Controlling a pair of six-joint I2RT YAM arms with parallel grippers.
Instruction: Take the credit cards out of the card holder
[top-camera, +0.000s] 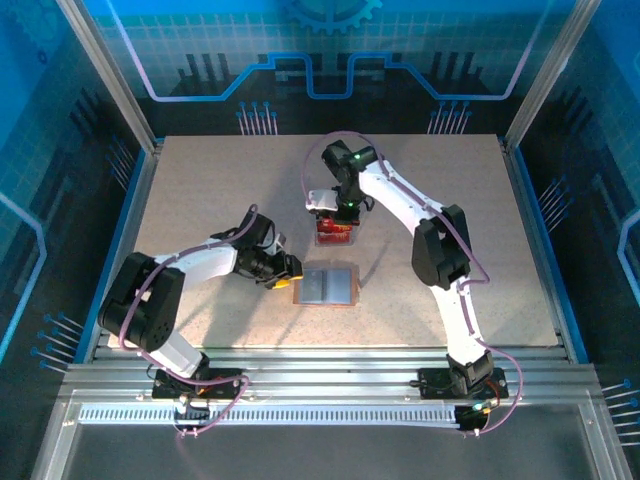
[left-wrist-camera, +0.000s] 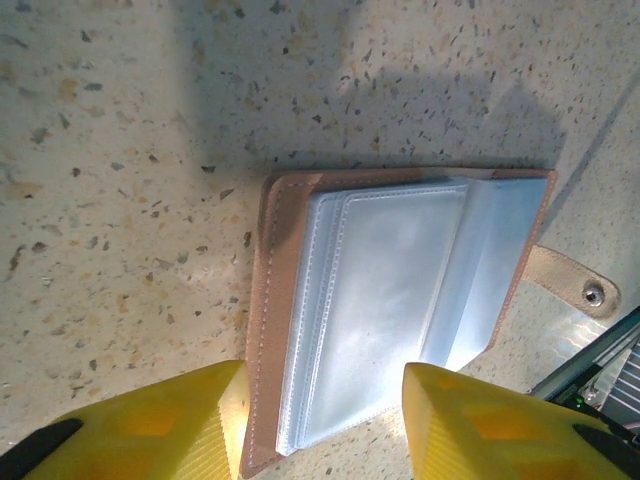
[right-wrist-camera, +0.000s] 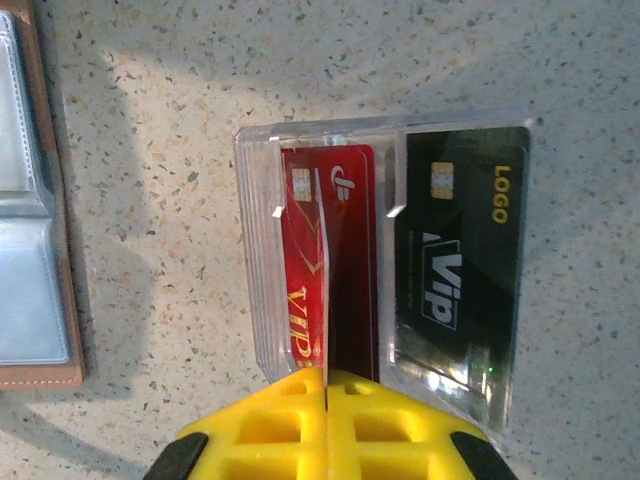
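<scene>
The card (right-wrist-camera: 345, 260) in my right gripper is still held on edge above the clear tray. My right gripper should lower it further toward the slot beside the black card and then release it.
The card holder (top-camera: 325, 287) lies open and flat on the table, tan rim up, with grey-blue clear sleeves (left-wrist-camera: 400, 290) showing no card. My left gripper (top-camera: 287, 271) is open, its yellow fingertips (left-wrist-camera: 325, 385) standing over the holder's near end, one above the tan edge and one above the sleeves. My right gripper (top-camera: 338, 214) is shut on a red credit card (right-wrist-camera: 345, 260), held on edge above the left slot of a clear tray (right-wrist-camera: 250, 220). A black credit card (right-wrist-camera: 460, 260) with a chip lies in the tray's right slot.
The clear tray (top-camera: 335, 236) stands just behind the card holder at mid-table. The holder's clasp tab (left-wrist-camera: 580, 285) sticks out to one side. Speckled beige tabletop surrounds both, bounded by blue walls and a metal rail at the near edge.
</scene>
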